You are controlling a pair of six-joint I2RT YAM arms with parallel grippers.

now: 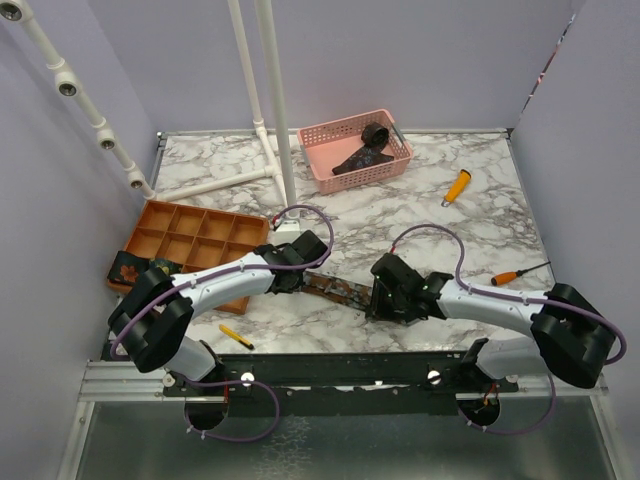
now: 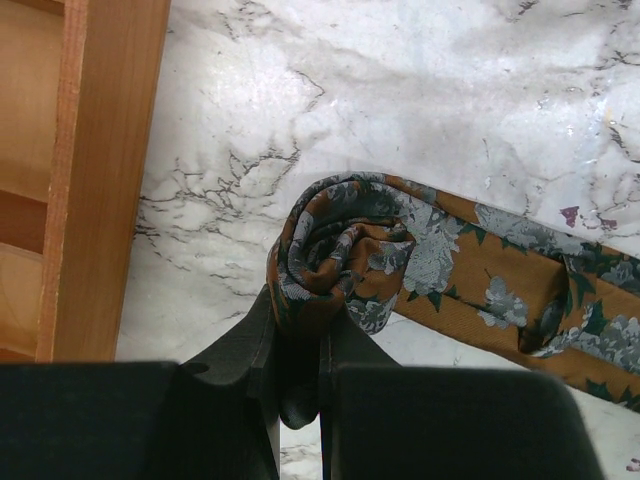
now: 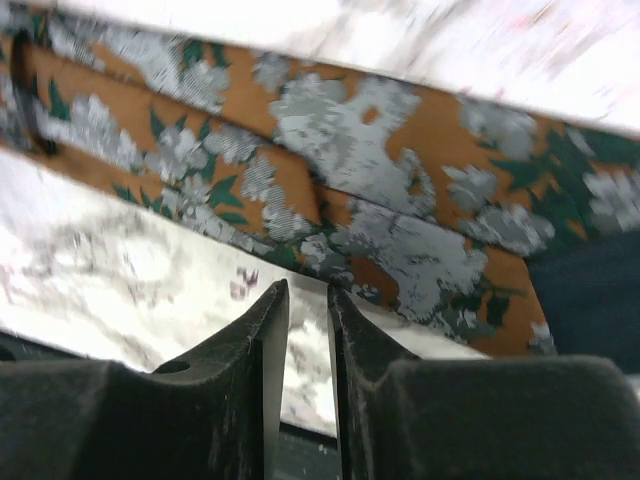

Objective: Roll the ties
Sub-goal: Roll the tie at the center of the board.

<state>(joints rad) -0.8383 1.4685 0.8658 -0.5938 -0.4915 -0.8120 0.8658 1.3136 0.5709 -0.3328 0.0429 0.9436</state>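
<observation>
Next, my left gripper moves to the right in the top view along the tie's flat part and releases, since the tie still lies flat beyond the coil (image 2: 340,250).
A tie (image 1: 340,290) with a rust ground and grey-green flowers lies across the marble between my two grippers. In the left wrist view its end is wound into a small coil (image 2: 340,250), and the rest runs off to the right as a flat strip (image 2: 520,300). My left gripper (image 2: 300,322) is shut on the lower edge of that coil. My right gripper (image 3: 307,290) hovers just short of the flat strip (image 3: 380,200). Its jaws stand a narrow gap apart with only table showing between them. A rolled tie (image 1: 376,134) sits in the pink basket (image 1: 330,172).
An orange compartment tray (image 1: 200,238) lies left of the left gripper (image 1: 290,280), its wooden rim (image 2: 110,170) close to the coil. A dark floral roll (image 1: 128,268) sits at the tray's left end. Orange-handled tools (image 1: 457,186) (image 1: 505,277) and a yellow tool (image 1: 237,337) lie about. White pipes (image 1: 270,90) stand behind.
</observation>
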